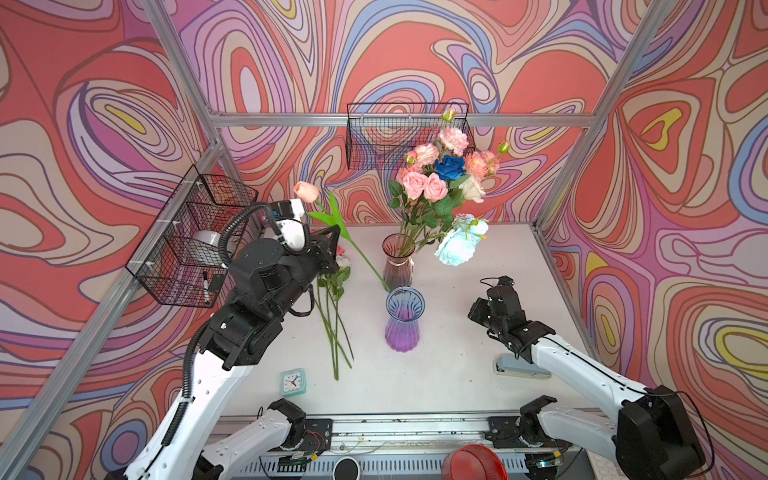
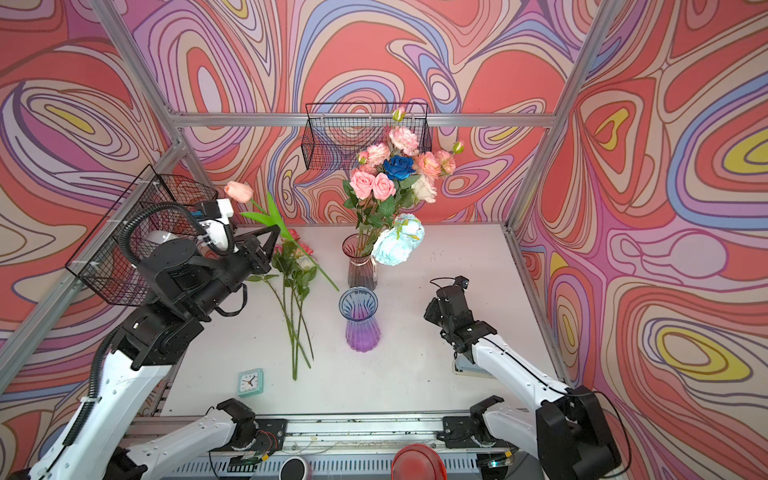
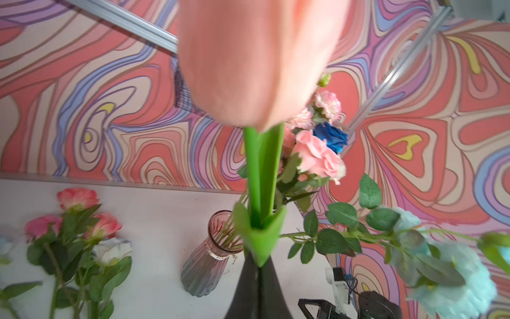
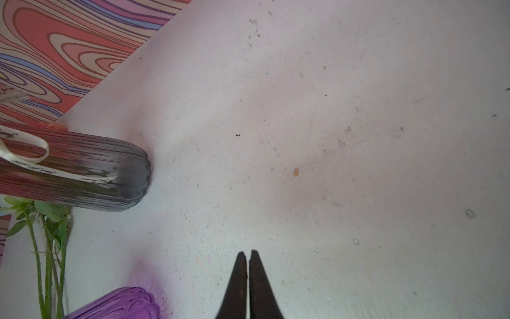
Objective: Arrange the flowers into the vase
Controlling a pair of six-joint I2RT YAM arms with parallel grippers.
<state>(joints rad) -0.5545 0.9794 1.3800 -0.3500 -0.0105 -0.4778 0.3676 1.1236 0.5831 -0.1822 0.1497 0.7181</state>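
My left gripper should next take the peach tulip's stem across to the blue-and-purple vase's opening [image 1: 405,304] below, lower it inside and release it, as that vase is empty.
My left gripper [image 3: 258,263] is shut on the green stem of a peach tulip [image 1: 306,191], held up over the table's back left. The stem's lower end slants down toward the rim of an empty blue-and-purple vase [image 1: 404,320] at mid-table. Behind it a pink-grey vase [image 1: 397,266] holds several flowers [image 1: 436,174]: pink, peach, white, pale blue and one deep blue. A few loose flowers [image 1: 334,324] lie on the table left of the empty vase. My right gripper [image 4: 247,252] is shut on nothing, low over bare table right of both vases.
A wire basket [image 1: 187,249] with a white bowl hangs on the left wall, and another wire basket [image 1: 399,137] hangs on the back wall. A small teal clock [image 1: 293,382] and a grey stapler [image 1: 521,368] sit near the front edge.
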